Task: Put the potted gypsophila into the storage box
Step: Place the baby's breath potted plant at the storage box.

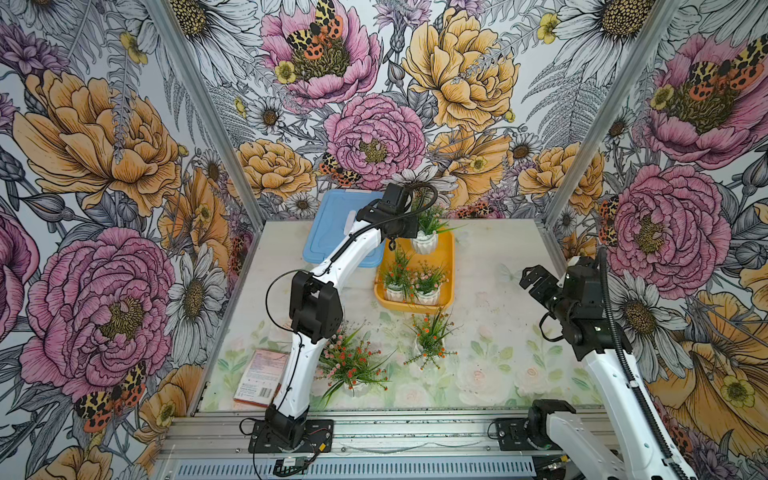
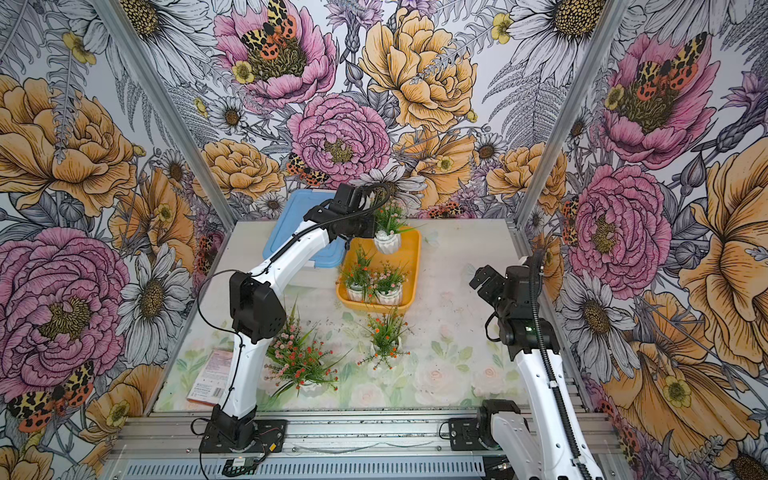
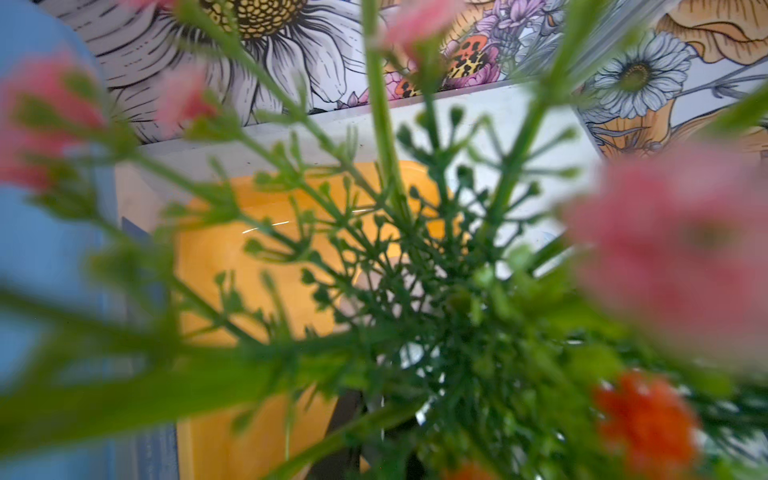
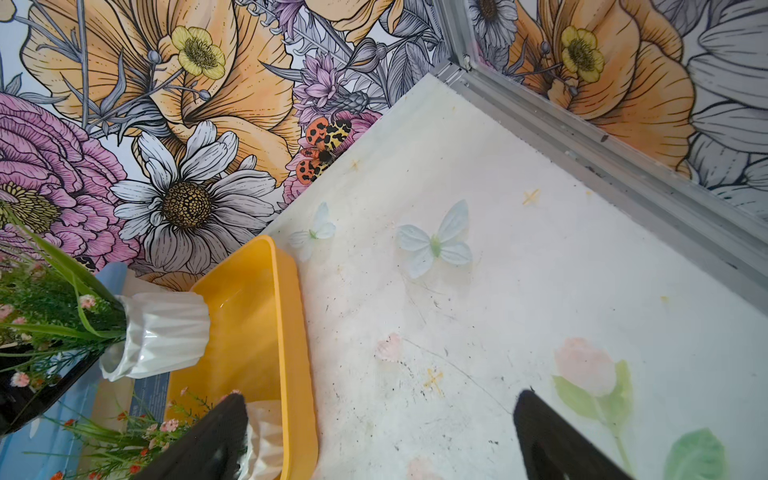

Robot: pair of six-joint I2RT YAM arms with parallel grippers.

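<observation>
The plants fill the near end of the box, so my left gripper needs to lower the pot into the box's bare far corner (image 1: pixel 441 249) (image 3: pixel 434 214) next and let go of the stems.
The yellow-orange storage box (image 1: pixel 450 266) (image 2: pixel 417 266) (image 4: pixel 257 324) lies at the middle back of the table, with two potted gypsophila (image 1: pixel 395 291) (image 1: pixel 428 294) in its near end. My left gripper (image 1: pixel 411 231) (image 2: pixel 365 231) (image 3: pixel 374 436) is shut on the stems of another potted gypsophila (image 1: pixel 424 242) (image 2: pixel 387 242) (image 4: pixel 162 332). Its white pot is tilted over the box's far end; whether it touches the floor I cannot tell. Foliage fills the left wrist view. My right gripper (image 1: pixel 530 278) (image 2: pixel 480 279) (image 4: pixel 380 436) hovers open and holding nothing, to the right of the box.
Two more potted plants (image 1: pixel 353 368) (image 1: pixel 430 343) stand on the table in front of the box. A translucent box with a light-blue lid (image 1: pixel 332 232) sits left of the storage box, under my left arm. A pink booklet (image 1: pixel 259 374) lies front left.
</observation>
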